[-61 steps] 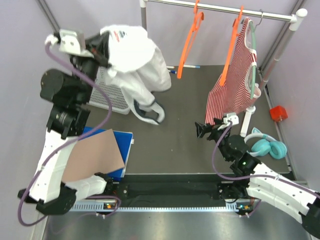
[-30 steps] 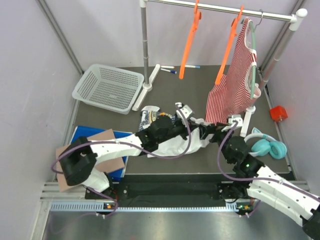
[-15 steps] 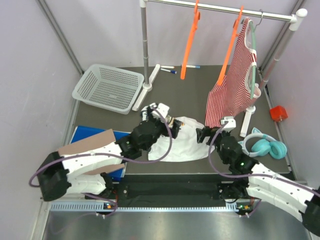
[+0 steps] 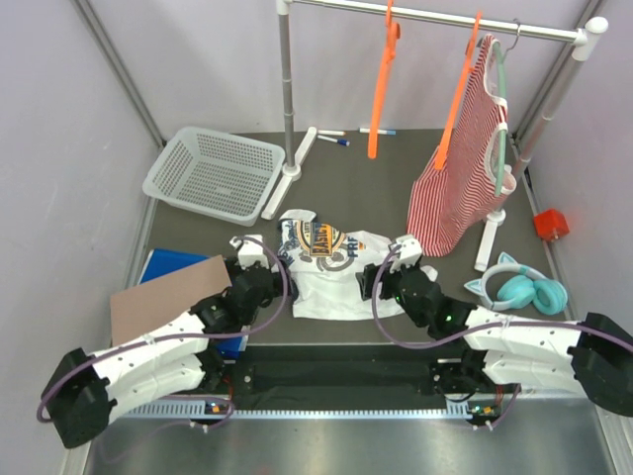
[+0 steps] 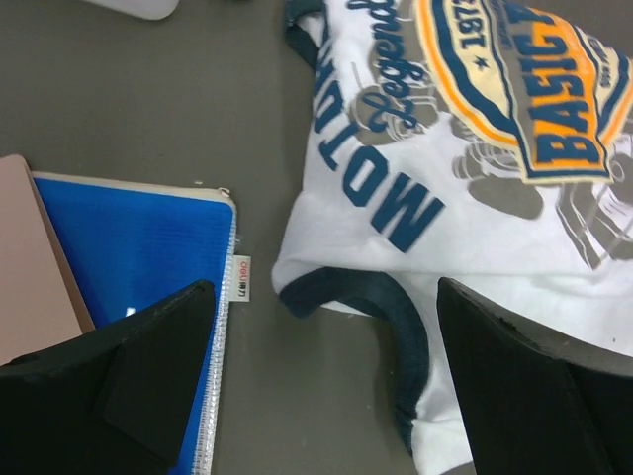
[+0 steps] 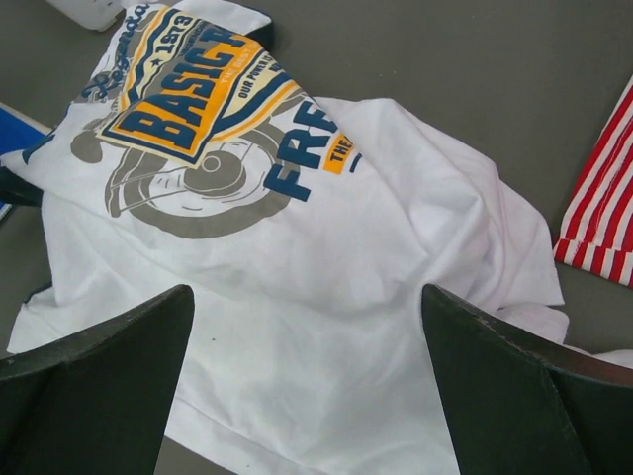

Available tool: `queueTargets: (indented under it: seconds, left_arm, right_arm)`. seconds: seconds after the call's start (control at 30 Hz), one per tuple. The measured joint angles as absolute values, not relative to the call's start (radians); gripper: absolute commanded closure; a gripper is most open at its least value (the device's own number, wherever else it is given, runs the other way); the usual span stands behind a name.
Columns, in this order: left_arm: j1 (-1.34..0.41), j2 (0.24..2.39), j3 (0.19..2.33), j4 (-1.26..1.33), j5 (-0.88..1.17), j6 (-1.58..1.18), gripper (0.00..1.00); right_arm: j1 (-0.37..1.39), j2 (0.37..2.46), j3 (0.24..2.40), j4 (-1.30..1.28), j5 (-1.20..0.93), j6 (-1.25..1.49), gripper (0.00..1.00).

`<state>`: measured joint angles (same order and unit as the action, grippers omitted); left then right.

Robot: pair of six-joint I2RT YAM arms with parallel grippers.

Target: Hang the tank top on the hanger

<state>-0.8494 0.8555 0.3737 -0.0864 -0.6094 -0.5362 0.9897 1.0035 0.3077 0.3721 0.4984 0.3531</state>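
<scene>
My left gripper lowers onto the trim's corner by the blue pouch next and closes, since the navy armhole trim lies ahead between my open fingers.
The white tank top lies spread flat on the dark table with its printed graphic up. In the left wrist view its navy armhole trim curls just ahead of my left gripper, which is open above the bare table at the top's left edge. My right gripper hovers open over the white fabric at the top's right side. Neither holds anything. From above, the left gripper and right gripper flank the top. Two orange hangers hang bare from the rail at the back.
A red-and-white striped top hangs on a pale green hanger at the rail's right end. A white basket stands back left by the rack post. Blue pouch and cardboard lie left; teal headphones and a red cube right.
The left arm brought the tank top down from above the basket, laid it on the table, opened and drew back left. The right gripper shifted left over the top's right side.
</scene>
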Motion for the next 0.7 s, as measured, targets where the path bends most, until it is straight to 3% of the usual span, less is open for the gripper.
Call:
queueTargets:
  seconds: [0.1,0.23,0.43,0.57,0.6,0.67,0.7]
  left_arm:
    - [-0.770,0.827,0.344,-0.063,-0.539,-0.556,0.07]
    - [-0.715,0.823,0.291,-0.003,-0.435,-0.567,0.19]
    - [-0.686,0.881,0.265,0.072,-0.355,-0.581,0.23]
    - [-0.654,0.963,0.263,0.144,-0.310,-0.595,0.38]
    - [-0.648,0.985,0.260,0.170,-0.299,-0.597,0.51]
    - [-0.644,1.017,0.256,0.207,-0.284,-0.600,0.62]
    - [-0.643,1.030,0.256,0.221,-0.278,-0.597,0.73]
  right_arm:
    - [1.020,1.015,0.326,0.348,0.543,0.361,0.03]
    - [1.034,1.010,0.336,0.307,0.612,0.379,0.02]
    - [1.034,0.938,0.336,0.182,0.714,0.469,0.01]
    - [1.034,0.881,0.336,0.115,0.761,0.530,0.00]
    - [1.034,0.876,0.336,0.099,0.770,0.545,0.00]
    - [1.034,0.876,0.335,0.065,0.785,0.575,0.00]
    - [1.033,0.879,0.335,0.051,0.788,0.591,0.00]
